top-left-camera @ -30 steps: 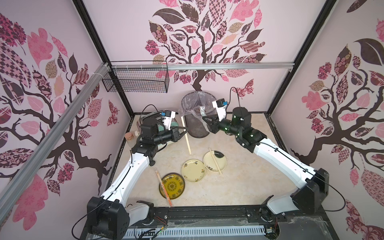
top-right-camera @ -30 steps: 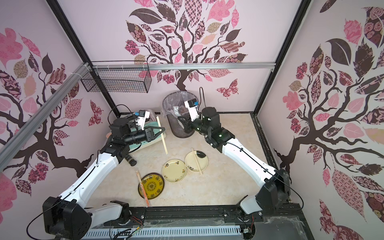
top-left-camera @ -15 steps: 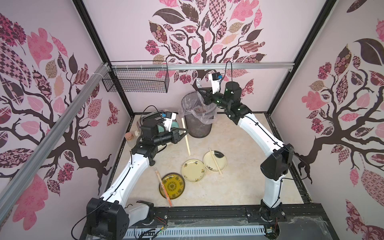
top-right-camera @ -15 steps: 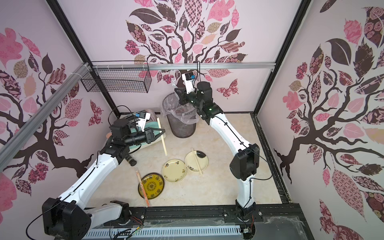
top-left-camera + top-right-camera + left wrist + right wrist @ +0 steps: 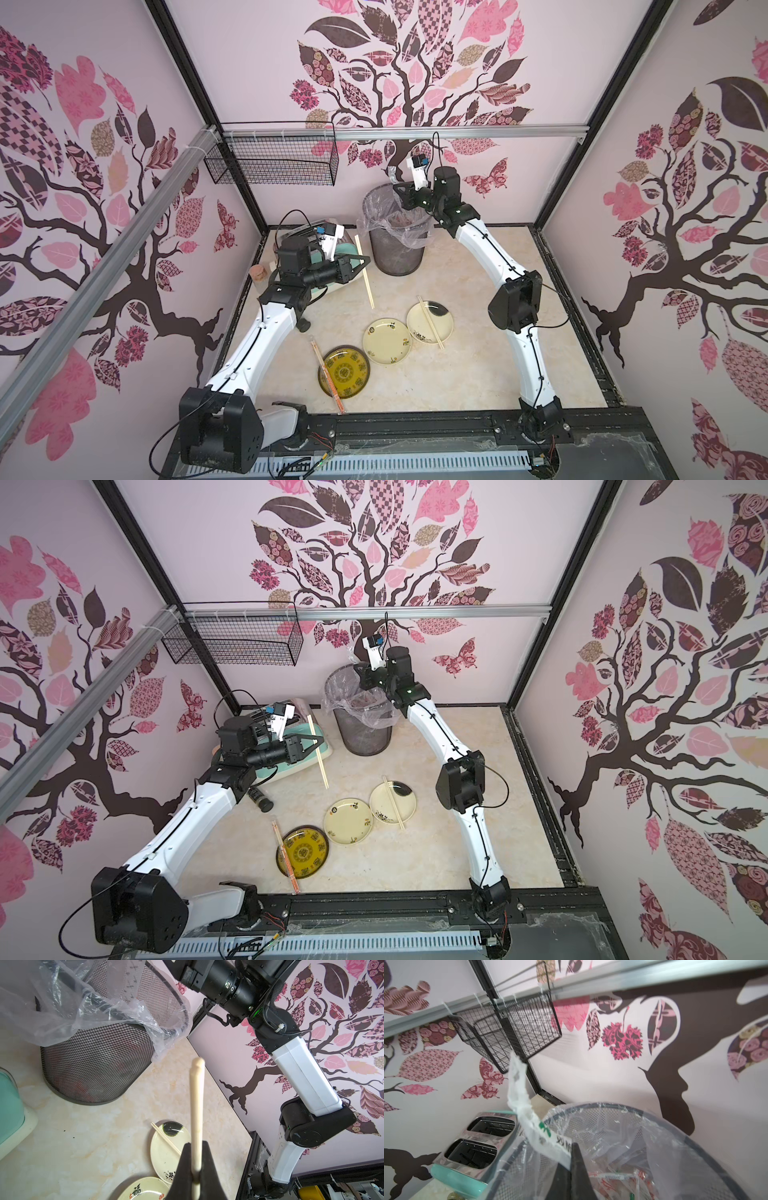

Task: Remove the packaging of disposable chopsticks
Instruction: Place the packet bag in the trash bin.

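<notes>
I should next tilt my right gripper downward and lower it into the lined opening (image 5: 389,209) (image 5: 624,1156) to let go of the sleeve, because the used sleeves inside the mesh bin are below my right gripper.
My left gripper (image 5: 367,263) (image 5: 196,1167) is shut on a bare pair of disposable chopsticks (image 5: 364,272) (image 5: 197,1105), held tilted in front of the toaster. My right gripper (image 5: 395,188) (image 5: 572,1159) is shut on a clear-whitish packaging sleeve with green print (image 5: 529,1118) over the far rim of the mesh bin (image 5: 395,249). Used sleeves with red print (image 5: 612,1180) lie inside the bin. Another bare pair (image 5: 430,322) rests on the white plate (image 5: 442,328). An orange-red sleeved pair (image 5: 326,376) lies across the dark plate's (image 5: 361,386) left edge.
A cream plate (image 5: 386,343) sits between the other two plates. The teal toaster (image 5: 473,1153) stands left of the bin, whose clear liner (image 5: 62,1012) spills over the rim. A wire basket (image 5: 274,162) hangs on the back wall. A small dark bottle (image 5: 259,800) lies beside my left arm.
My right arm has swung back from beside the left gripper to above the bin's far rim, carrying the sleeve. The left gripper has kept the chopsticks almost still.
</notes>
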`<state>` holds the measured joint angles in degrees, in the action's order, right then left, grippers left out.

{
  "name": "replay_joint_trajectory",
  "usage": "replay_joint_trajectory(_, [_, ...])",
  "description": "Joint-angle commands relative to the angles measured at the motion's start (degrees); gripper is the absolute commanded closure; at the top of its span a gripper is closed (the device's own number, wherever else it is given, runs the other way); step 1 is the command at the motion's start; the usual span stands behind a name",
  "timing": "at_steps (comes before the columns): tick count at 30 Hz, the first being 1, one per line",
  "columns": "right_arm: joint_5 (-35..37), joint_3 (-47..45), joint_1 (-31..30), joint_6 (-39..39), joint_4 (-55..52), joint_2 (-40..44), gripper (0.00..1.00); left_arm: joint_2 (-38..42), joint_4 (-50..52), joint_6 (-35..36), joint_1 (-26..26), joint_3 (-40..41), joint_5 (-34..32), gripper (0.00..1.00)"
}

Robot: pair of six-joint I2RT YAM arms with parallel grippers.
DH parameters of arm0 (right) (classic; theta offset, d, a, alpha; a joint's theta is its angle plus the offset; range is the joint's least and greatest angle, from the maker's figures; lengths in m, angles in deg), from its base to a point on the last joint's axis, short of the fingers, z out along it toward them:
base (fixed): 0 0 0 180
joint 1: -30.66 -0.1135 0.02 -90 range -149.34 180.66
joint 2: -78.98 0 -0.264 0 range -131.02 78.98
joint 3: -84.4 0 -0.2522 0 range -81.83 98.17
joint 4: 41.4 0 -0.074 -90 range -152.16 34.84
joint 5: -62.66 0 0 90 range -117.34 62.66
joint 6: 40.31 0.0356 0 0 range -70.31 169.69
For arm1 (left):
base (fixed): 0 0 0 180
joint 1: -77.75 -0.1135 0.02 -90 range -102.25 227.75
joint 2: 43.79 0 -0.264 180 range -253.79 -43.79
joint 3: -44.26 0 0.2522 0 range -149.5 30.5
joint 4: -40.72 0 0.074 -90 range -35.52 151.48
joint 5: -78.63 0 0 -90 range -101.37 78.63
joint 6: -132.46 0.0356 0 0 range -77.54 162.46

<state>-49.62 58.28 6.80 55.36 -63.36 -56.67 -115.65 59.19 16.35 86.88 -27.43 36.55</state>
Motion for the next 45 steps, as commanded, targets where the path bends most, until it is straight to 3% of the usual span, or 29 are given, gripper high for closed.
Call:
replay_joint_trajectory(1, [1.99, 2.01, 0.31, -2.92, -4.69, -2.13, 1.0, -0.81, -1.4, -0.15, -0.39, 0.44, 1.18, 1.0])
replay_joint_trajectory(20, [9.48, 3.13, 0.41, -8.85, -16.42, -6.91, 1.0, -3.16, -1.47, -1.01, -0.77, 0.43, 1.28, 1.0])
replay_joint_trajectory(31, [9.4, 1.98, 0.41, -8.8, -15.18, -9.63, 0.95, -3.28, -1.51, -1.22, -0.85, 0.49, 1.03, 1.0])
replay_joint_trajectory(37, [9.1, 2.9, 0.39, -8.31, -15.0, -12.06, 0.82, -3.33, -1.49, -1.31, -0.82, 0.44, 1.03, 1.0])
replay_joint_trajectory(45, [10.83, 5.31, 0.41, -8.24, -14.07, -10.89, 0.51, -3.54, -1.58, -1.58, -0.92, 0.43, 1.17, 1.0])
